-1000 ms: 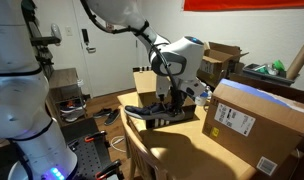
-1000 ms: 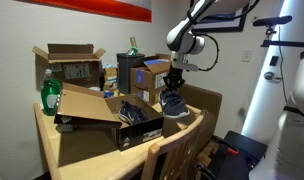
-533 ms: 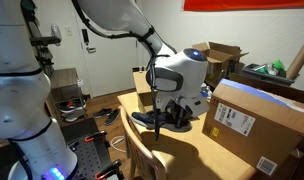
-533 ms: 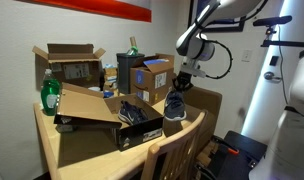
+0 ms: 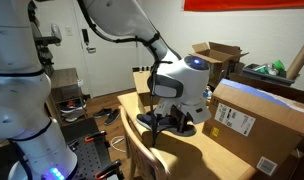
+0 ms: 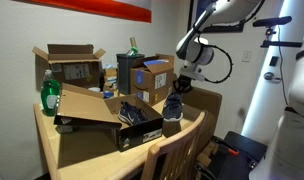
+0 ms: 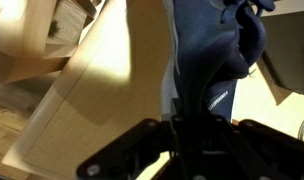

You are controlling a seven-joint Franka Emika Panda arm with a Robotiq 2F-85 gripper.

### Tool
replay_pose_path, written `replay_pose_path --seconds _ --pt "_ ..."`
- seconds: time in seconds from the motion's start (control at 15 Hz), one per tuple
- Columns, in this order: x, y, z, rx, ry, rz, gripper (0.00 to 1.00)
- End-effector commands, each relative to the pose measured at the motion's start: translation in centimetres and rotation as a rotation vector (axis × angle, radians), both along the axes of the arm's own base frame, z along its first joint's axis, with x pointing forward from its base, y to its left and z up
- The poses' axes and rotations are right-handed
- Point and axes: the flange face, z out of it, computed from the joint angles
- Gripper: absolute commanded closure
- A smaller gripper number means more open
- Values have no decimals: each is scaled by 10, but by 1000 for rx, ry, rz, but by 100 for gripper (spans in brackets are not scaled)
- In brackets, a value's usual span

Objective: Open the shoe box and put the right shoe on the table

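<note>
I will lower my gripper next toward the bare tabletop point(image 5: 199, 150) beside the big brown carton and let go of the shoe, since that clear spot is below my gripper.
The black shoe box point(image 6: 88, 126) stands open on the tan table point(image 6: 92, 152), its brown lid flipped back; one dark shoe point(image 6: 134, 116) lies inside. My gripper point(image 6: 177, 92) is shut on a dark blue shoe point(image 6: 172, 108), holding it by the heel collar, upright, at or just above the tabletop near the edge, to the right of the box. In an exterior view the gripper point(image 5: 168, 112) and shoe point(image 5: 160, 123) sit by the table point(image 5: 192, 152) corner. In the wrist view the shoe point(image 7: 214, 55) hangs between my fingers point(image 7: 197, 128) over the table point(image 7: 102, 85).
A big brown carton with a white label point(image 5: 260, 125) fills the table beside the shoe. Smaller cartons point(image 6: 72, 62) point(image 6: 152, 74) and a green bottle point(image 6: 50, 96) stand behind the box. A wooden chair point(image 6: 177, 155) is pushed against the table edge.
My gripper has carried the blue shoe away from the box toward the table's edge and lowered it. The box and the shoe inside it have not moved.
</note>
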Motion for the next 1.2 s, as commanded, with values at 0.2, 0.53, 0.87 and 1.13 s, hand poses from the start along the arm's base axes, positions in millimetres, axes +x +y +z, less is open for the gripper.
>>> replay_pose_path --seconds 0.2,0.53,0.87,1.13 --pt "3 -12 10 -1 -19 -34 96" --pt "-4 -54 27 -28 -65 -121 96" --pt "14 -67 19 -35 -63 -146 96" --pt "29 -49 -33 14 -32 -174 96"
